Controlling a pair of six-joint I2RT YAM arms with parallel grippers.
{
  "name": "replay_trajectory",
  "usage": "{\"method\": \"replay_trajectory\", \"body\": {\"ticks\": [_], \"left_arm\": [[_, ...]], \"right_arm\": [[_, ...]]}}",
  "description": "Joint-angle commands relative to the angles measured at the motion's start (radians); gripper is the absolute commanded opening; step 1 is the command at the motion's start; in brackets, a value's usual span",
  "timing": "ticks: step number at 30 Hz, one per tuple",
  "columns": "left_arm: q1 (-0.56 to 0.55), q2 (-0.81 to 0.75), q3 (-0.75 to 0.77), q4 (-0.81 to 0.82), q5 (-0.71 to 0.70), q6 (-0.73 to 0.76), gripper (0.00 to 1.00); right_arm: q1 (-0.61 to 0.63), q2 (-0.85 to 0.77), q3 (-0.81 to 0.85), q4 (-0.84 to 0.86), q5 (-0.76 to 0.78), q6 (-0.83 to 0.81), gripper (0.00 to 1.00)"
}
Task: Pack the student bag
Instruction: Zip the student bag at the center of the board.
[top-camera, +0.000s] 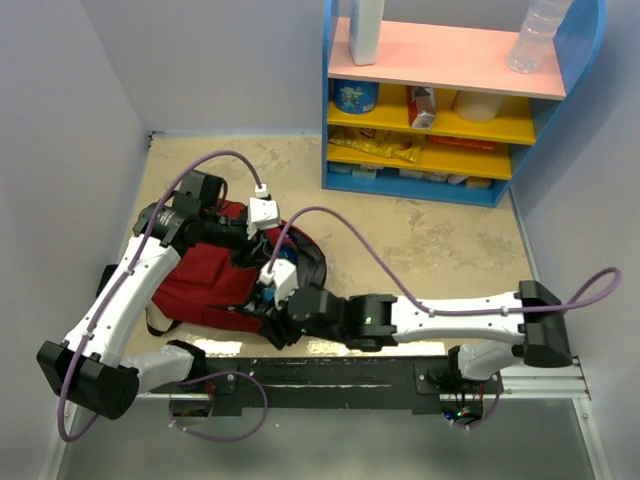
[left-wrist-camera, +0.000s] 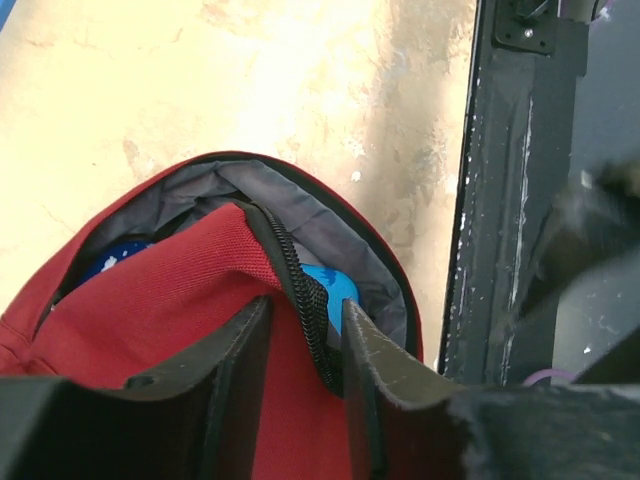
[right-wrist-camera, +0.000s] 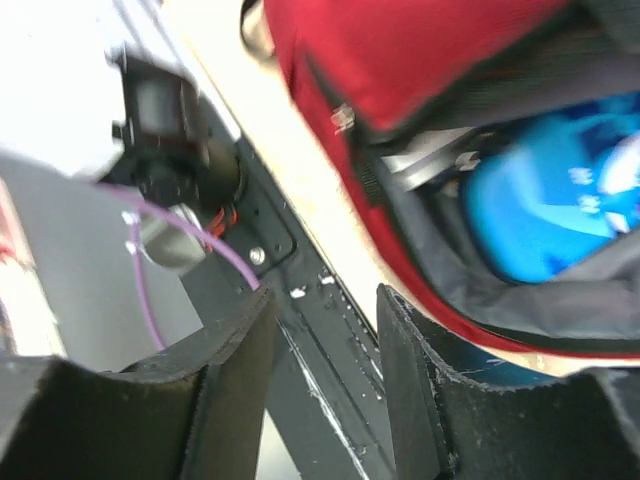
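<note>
The right gripper moves to the left in the top view and down onto the black pull cord (top-camera: 236, 307) (right-wrist-camera: 366, 176) next, since the bag's zipper still gapes open.
The student bag (top-camera: 205, 285), dark red with a black zipper and grey lining, lies on the tan table at the left. Its mouth gapes in the left wrist view, where the student bag (left-wrist-camera: 150, 310) shows something blue (left-wrist-camera: 332, 282) inside. My left gripper (left-wrist-camera: 305, 335) is open, its fingers standing either side of the zipper edge without pinching it. My right gripper (right-wrist-camera: 325, 325) is open with nothing between its fingers, hovering over the black rail beside the bag's rim (right-wrist-camera: 420, 60). A blue pouch (right-wrist-camera: 545, 210) lies inside. From above, both the left gripper (top-camera: 255, 252) and the right gripper (top-camera: 272, 318) sit at the bag's right end.
A blue shelf unit (top-camera: 440, 100) with yellow and pink boards stands at the back right, with bottles on top and packets inside. The black mounting rail (top-camera: 330, 372) runs along the near edge. Grey walls close in the left and right sides.
</note>
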Motion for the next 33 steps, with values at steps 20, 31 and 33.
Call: {"method": "replay_trajectory", "body": {"ticks": [20,31,33], "left_arm": [[0.212,-0.169,-0.020,-0.248,-0.114,0.228,0.95],[0.239,-0.191,-0.046,-0.302,-0.174,0.309,0.93],[0.239,-0.215,-0.057,-0.303,-0.205,0.320,0.92]], "right_arm": [[0.002,0.306,0.248,-0.004,0.122,-0.343,0.52],[-0.074,0.344,0.256,0.017,0.051,-0.314,0.48],[-0.097,0.338,0.245,0.034,0.017,-0.297,0.40]]}}
